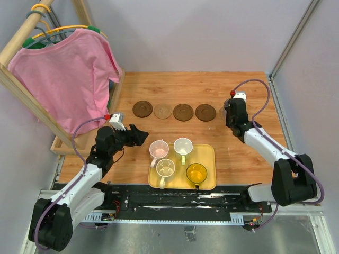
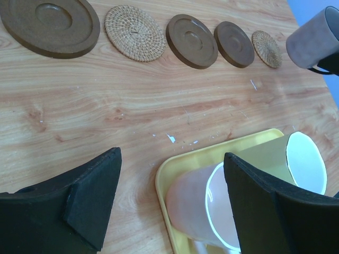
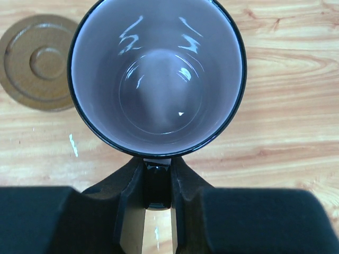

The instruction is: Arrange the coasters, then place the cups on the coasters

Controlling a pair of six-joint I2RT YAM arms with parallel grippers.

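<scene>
Next I need to move my right gripper down to set the greyish purple cup (image 3: 156,74) onto the small woven coaster and release its handle, because that coaster is still bare.
Five coasters lie in a row across the table: a dark disc (image 2: 50,24), a woven one (image 2: 135,33), two more dark discs (image 2: 192,41) (image 2: 234,44) and a small woven one (image 2: 266,48). My right gripper (image 3: 157,185) is shut on the handle of the greyish purple cup (image 3: 156,74), held upright above the woven coaster at the row's right end (image 2: 312,39). A dark coaster (image 3: 39,61) lies to its left. My left gripper (image 2: 172,159) is open, close to the pink cup (image 2: 204,206) at the tray's left corner, its right finger overlapping the rim. The cream cup (image 1: 183,145), white-green cup (image 1: 165,168) and amber cup (image 1: 196,172) stand in the tray.
The yellow tray (image 1: 210,182) sits at the near middle of the table. A wooden rack with a pink shirt (image 1: 69,74) on a hanger stands at the back left. Grey walls close in the table on the left, back and right.
</scene>
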